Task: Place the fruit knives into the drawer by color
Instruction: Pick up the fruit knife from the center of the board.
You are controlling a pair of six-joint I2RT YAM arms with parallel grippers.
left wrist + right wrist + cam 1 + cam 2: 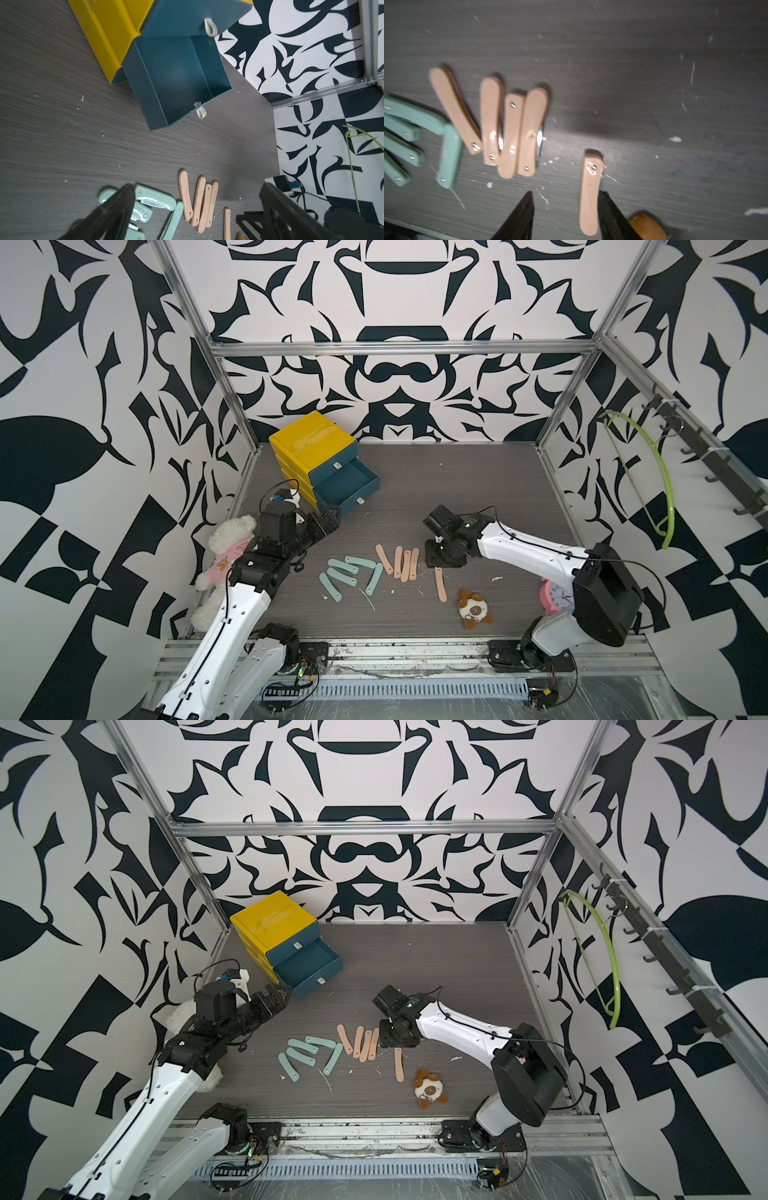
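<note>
The bare table beside the lone pink knife [442, 595] [589, 220] leaves room for both fingertips. My right gripper will move back and down next, then close across the near end of the knife.
Several mint-teal fruit knives [345, 572] lie folded on the dark table, left of a cluster of peach-pink ones [400, 563]. One more pink knife [440, 585] lies apart to the right. In the right wrist view this lone knife [591, 191] rests on the table between the open fingers of my right gripper [566, 195], close against one finger. My left gripper [197, 186] is wide open and empty, hovering between the teal knives [153, 197] and the pulled-out blue drawer [143, 93]. That drawer [353, 502] looks empty and belongs to a yellow cabinet [307, 439].
The cabinet's upper blue drawer [332, 460] is closed. A white teddy bear in pink [226, 547] sits by my left arm. A small brown-and-white plush [473, 608] lies near the lone knife, and a pink alarm clock [555, 595] stands behind my right arm.
</note>
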